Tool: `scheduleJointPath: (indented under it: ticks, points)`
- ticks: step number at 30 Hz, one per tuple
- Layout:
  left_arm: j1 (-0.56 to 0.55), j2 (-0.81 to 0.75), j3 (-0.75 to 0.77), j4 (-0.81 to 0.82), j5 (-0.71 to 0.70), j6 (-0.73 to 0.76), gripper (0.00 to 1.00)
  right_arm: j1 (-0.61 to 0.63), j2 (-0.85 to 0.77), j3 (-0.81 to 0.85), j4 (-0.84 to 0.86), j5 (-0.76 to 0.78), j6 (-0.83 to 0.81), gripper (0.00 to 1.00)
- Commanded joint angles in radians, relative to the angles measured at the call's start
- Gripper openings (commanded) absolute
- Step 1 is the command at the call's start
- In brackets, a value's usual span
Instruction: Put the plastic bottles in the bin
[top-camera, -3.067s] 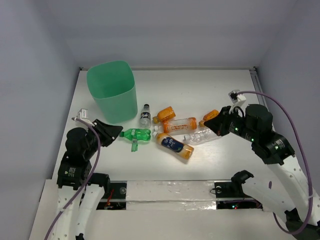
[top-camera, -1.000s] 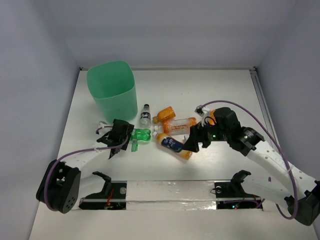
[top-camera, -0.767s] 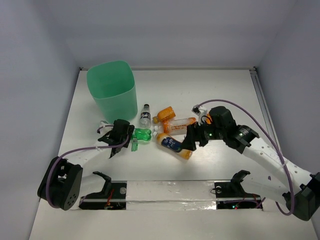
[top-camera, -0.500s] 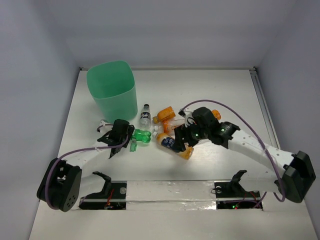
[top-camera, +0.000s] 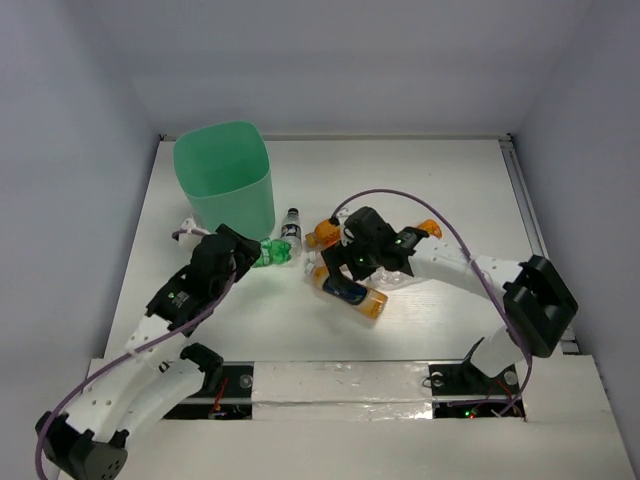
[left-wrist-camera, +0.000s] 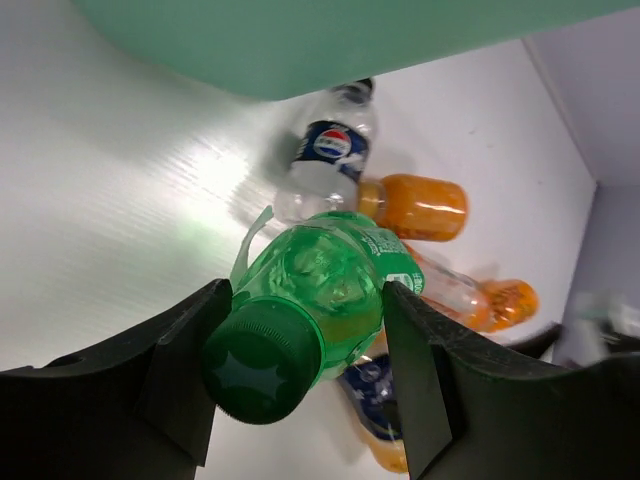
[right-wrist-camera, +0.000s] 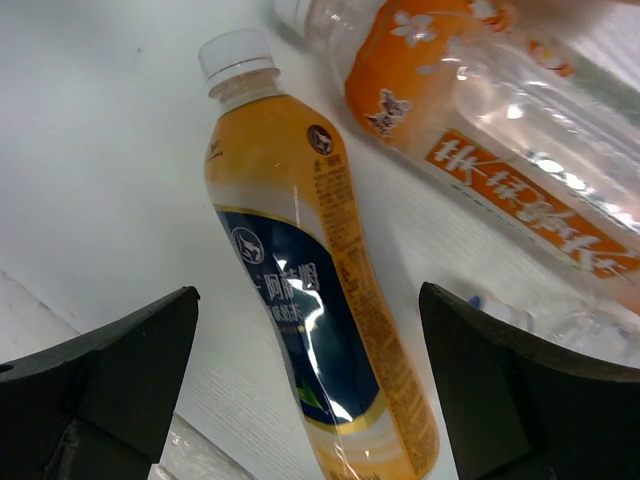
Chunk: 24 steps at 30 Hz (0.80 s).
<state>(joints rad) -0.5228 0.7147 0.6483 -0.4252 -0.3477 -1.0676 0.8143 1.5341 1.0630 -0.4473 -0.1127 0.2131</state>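
Note:
The right gripper comes down onto the dark blue label (top-camera: 348, 291) (right-wrist-camera: 300, 300) of the orange bottle next and closes, since that label lies below it, between its two open fingers.
My left gripper (left-wrist-camera: 305, 372) is shut on the neck end of the green bottle (left-wrist-camera: 330, 285), cap toward the camera. In the top view that green bottle (top-camera: 276, 251) sits in the left gripper (top-camera: 256, 256) just beside the base of the mint-green bin (top-camera: 225, 180). My right gripper (right-wrist-camera: 310, 390) stands open astride an orange bottle with a dark blue label (right-wrist-camera: 300, 300), not touching it. From above, the right gripper (top-camera: 346, 270) hovers over that bottle (top-camera: 352, 292). A small clear bottle with a dark cap (top-camera: 291, 228) lies near the bin.
A clear bottle with an orange label (right-wrist-camera: 480, 130) lies right behind the blue-labelled one. More orange bottles (top-camera: 330, 228) (top-camera: 424, 230) lie around the right arm. The bin wall (left-wrist-camera: 300, 40) fills the top of the left wrist view. White walls enclose the table.
The left gripper closed on the green bottle and carried it up toward the bin. The right arm swung left over the blue-labelled orange bottle and its jaws widened.

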Motion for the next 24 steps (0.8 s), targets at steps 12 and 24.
scheduleJointPath:
  ticks: [12, 24]
  points:
    - [0.023, 0.251, 0.9, -0.191, -0.178, 0.501, 0.21, 0.155, 0.181, 0.035, 0.071, 0.11, 0.043, 0.86]
    - [0.17, 0.453, 0.973, -0.066, 0.165, 0.58, 0.2, 0.175, 0.063, -0.027, 0.101, 0.074, 0.126, 0.52]
